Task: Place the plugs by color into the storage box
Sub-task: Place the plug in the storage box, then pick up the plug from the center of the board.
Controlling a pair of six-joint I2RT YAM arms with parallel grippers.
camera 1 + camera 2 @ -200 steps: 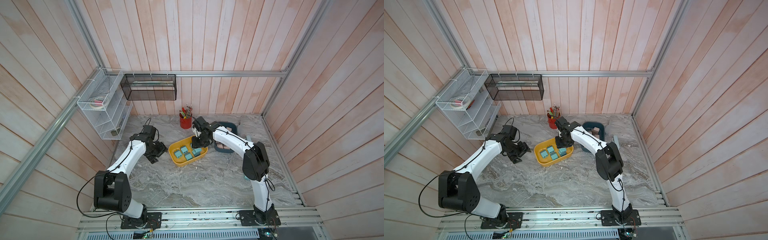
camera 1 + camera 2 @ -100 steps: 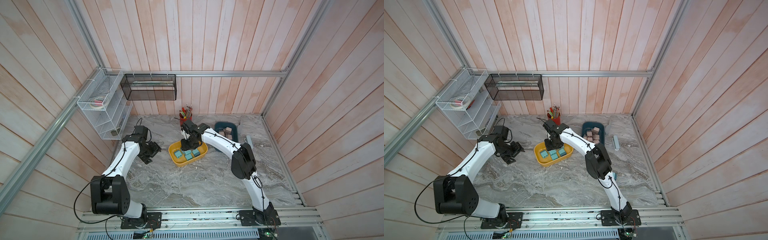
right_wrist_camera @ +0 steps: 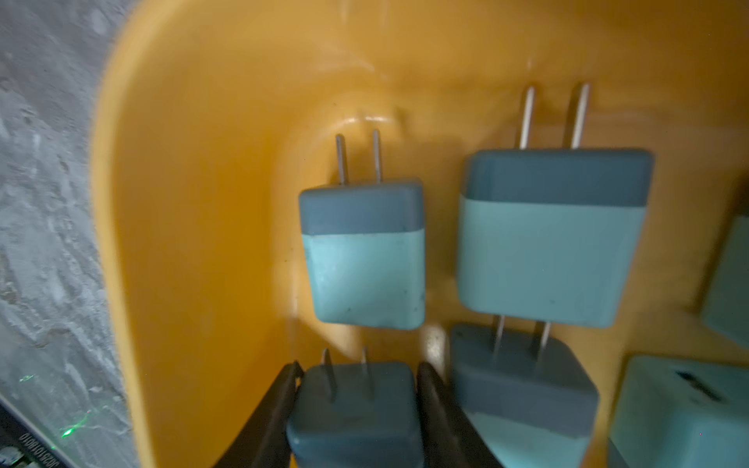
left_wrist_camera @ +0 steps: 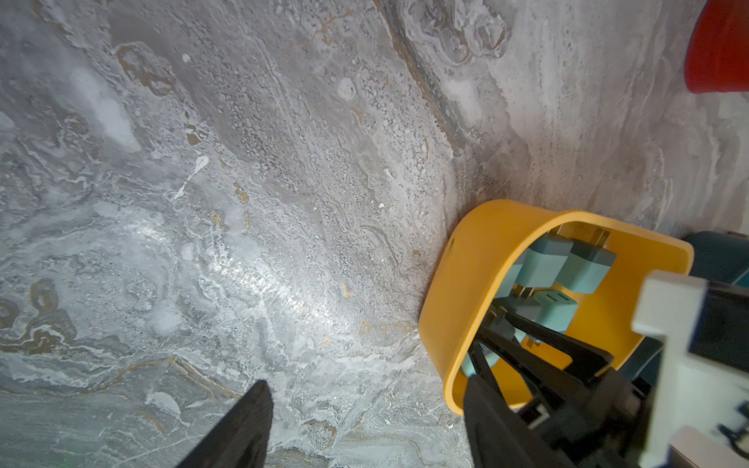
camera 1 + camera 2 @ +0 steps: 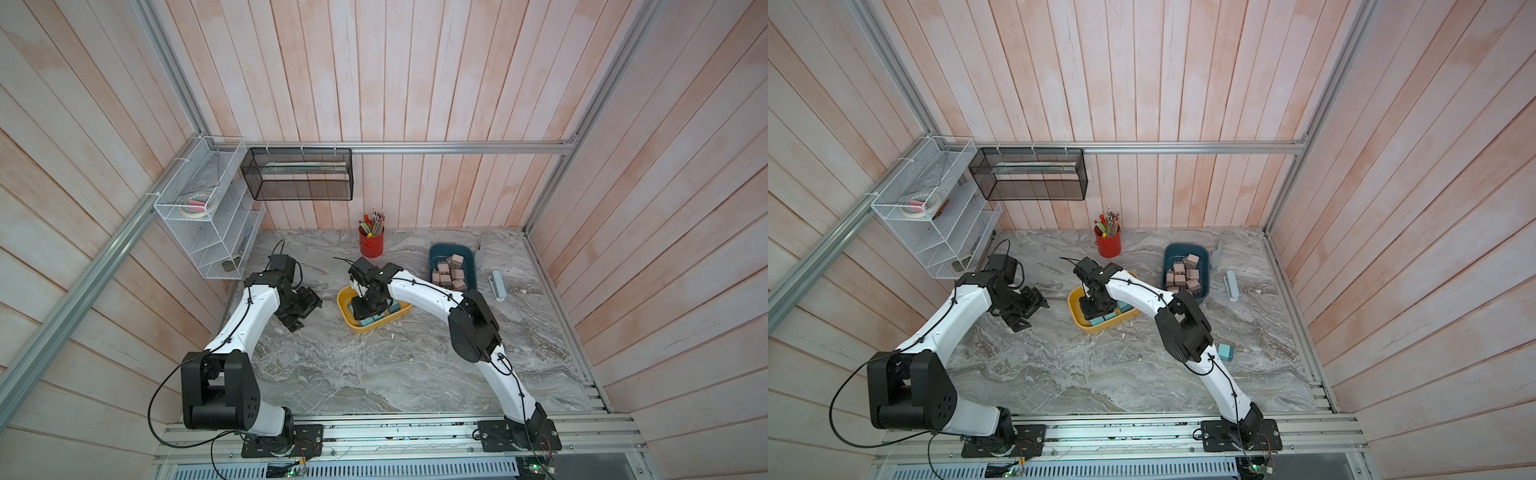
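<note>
My right gripper moves down to the near corner of the box's bottom next and releases the plug. The yellow storage box (image 5: 365,328) already holds plugs of this teal color.
My right gripper (image 3: 356,368) is shut on a teal plug (image 3: 352,413), prongs pointing away, low inside the yellow storage box (image 3: 202,202). Several more teal plugs (image 3: 364,259) lie on that box's floor. In both top views the right gripper (image 5: 365,307) (image 5: 1094,309) reaches down into the yellow box (image 5: 365,328) (image 5: 1096,328). My left gripper (image 5: 297,320) (image 4: 367,389) hangs open over bare table left of the box, holding nothing. A dark blue storage box (image 5: 440,251) at the back right holds several brown plugs (image 5: 449,272). One teal plug (image 5: 1226,352) lies on the table by the right arm.
A red pen cup (image 5: 371,243) stands just behind the yellow box. A white bar-shaped object (image 5: 497,284) lies right of the blue box. A white wire rack (image 5: 208,232) and a black mesh basket (image 5: 299,174) hang at the back left.
My right gripper has carried the teal plug leftward and down into the yellow box. The left gripper has drifted slightly left, still open.
</note>
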